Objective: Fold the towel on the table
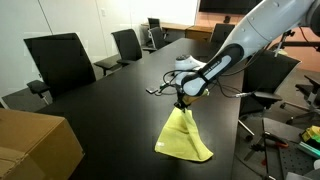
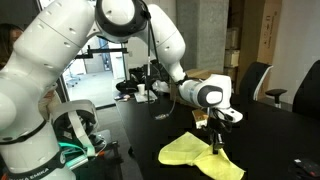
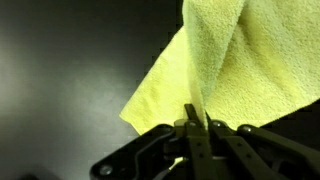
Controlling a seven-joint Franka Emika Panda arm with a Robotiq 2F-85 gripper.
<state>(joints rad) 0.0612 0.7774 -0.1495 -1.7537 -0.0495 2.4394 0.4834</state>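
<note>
My gripper holds the raised corner still in a peak, so I should carry it outward over the bare tabletop beside the towel and release it there.
A yellow towel lies on the black table, with one corner lifted into a peak. My gripper is shut on that raised corner and holds it above the table. In an exterior view the towel spreads below the gripper, its lower part resting on the table. In the wrist view the towel hangs from between the closed fingers and fills the right half of the picture.
Black office chairs stand around the table's far side. A cardboard box sits at the near corner. A chair stands close to the arm's base side. A chair stands behind the table.
</note>
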